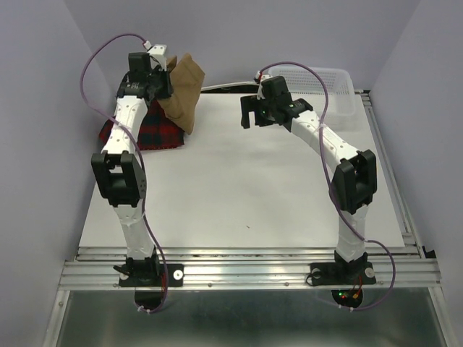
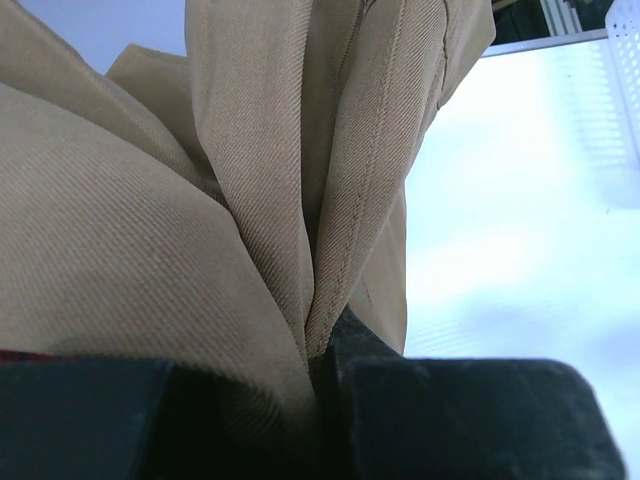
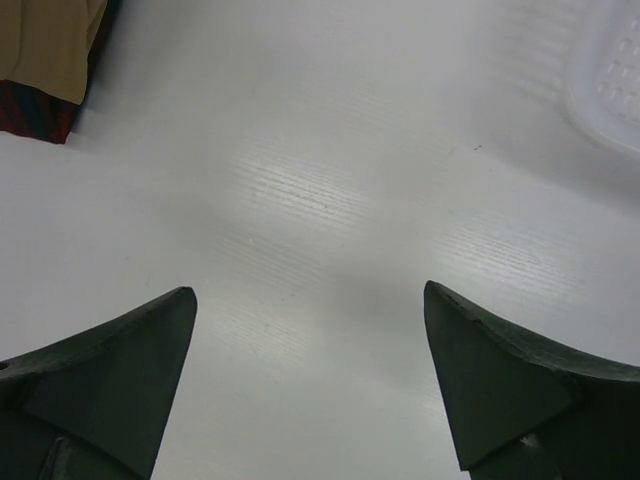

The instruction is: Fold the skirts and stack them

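Note:
Next, my left gripper needs to go down and to the left in the top view, over the plaid skirt's end (image 1: 147, 129) that the hanging tan-brown skirt leaves bare.
My left gripper (image 1: 160, 81) is shut on the tan-brown skirt (image 1: 183, 94) and holds it up at the far left; the cloth hangs down toward the table. In the left wrist view the tan cloth (image 2: 250, 180) fills the left and middle of the frame, pinched between the dark fingers (image 2: 450, 420). The red-and-black plaid skirt (image 1: 158, 133) lies folded on the table under it. My right gripper (image 1: 249, 112) is open and empty above the white table, fingers (image 3: 130, 370) wide apart. A corner of plaid and tan cloth (image 3: 45, 60) shows in the right wrist view.
A white plastic mesh basket (image 1: 327, 88) stands at the back right; its corner shows in the right wrist view (image 3: 615, 80). The white table mat (image 1: 246, 188) spans the middle, with a metal rail (image 1: 246, 264) along the near edge.

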Available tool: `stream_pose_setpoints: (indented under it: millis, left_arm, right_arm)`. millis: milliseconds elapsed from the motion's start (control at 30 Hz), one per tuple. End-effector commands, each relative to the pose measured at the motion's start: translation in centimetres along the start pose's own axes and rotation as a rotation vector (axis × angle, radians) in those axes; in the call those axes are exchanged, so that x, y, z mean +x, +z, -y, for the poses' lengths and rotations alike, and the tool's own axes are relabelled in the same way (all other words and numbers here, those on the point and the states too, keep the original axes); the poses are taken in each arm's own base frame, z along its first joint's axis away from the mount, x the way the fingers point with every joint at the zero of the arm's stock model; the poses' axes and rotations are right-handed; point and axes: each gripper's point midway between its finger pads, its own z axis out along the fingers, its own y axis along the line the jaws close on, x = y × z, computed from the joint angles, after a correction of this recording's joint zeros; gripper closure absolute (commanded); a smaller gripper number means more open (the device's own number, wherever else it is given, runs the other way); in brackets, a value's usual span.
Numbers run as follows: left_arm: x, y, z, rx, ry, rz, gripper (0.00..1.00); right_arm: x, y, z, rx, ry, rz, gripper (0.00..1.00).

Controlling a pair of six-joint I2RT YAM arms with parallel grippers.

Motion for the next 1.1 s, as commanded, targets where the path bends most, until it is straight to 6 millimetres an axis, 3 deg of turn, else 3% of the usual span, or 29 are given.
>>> stream_pose_setpoints:
  millis: [0,167,200,333,467,600,667,767,800,833,967,1000,1067]
  left_arm:
    - [-4.4,-4.0,-2.8,0.010,-0.031,0.158,1.00]
    - [-1.5,-4.2,-7.1,-0.016,-0.080,0.139,1.00]
    - [-0.1,-4.1,-8.6,-0.026,-0.108,0.128,1.00]
    - [4.1,-3.2,-10.9,0.009,-0.217,0.087,1.00]
    - [8.5,-2.1,-15.3,-0.025,-0.333,0.030,1.00]
    - [11.7,-1.1,-17.4,-0.055,-0.399,-0.030,1.00]
    - [12.8,-0.6,-18.1,-0.080,-0.405,-0.062,0.91]
    - [12.9,-1.1,-19.0,-0.144,-0.393,-0.057,0.72]
    - [12.8,-1.3,-19.2,-0.162,-0.386,-0.058,0.59]
    - [12.5,-1.5,-19.6,-0.182,-0.380,-0.055,0.52]
    - [11.2,-3.2,-21.0,-0.288,-0.338,-0.037,0.47]
    - [10.6,-4.1,-21.5,-0.335,-0.319,-0.028,0.37]
    - [9.6,-5.8,-22.2,-0.407,-0.300,-0.016,0.35]
  right_arm:
    - [-1.5,-0.5,-1.2,-0.055,-0.004,0.052,0.00]
    - [-1.2,-0.3,-1.1,-0.050,-0.005,0.043,0.00]
    - [-1.2,-0.3,-1.1,-0.051,-0.007,0.043,0.00]
    - [-0.8,0.1,-1.1,-0.053,-0.007,0.030,0.00]
    - [-0.4,0.4,-1.0,-0.047,-0.012,0.019,0.00]
    - [0.0,0.5,-0.8,-0.042,-0.018,0.009,0.00]
    - [0.0,0.6,-0.8,-0.043,-0.016,0.009,0.00]
    - [0.0,0.6,-0.9,-0.045,-0.016,0.007,0.00]
    - [0.0,0.6,-0.9,-0.046,-0.016,0.007,0.00]
    - [0.0,0.6,-0.9,-0.044,-0.018,0.006,0.00]
    - [-0.3,0.4,-0.9,-0.047,-0.021,0.010,0.00]
    - [-0.3,0.3,-0.9,-0.047,-0.021,0.011,0.00]
    - [-0.6,0.1,-1.0,-0.050,-0.022,0.017,0.00]
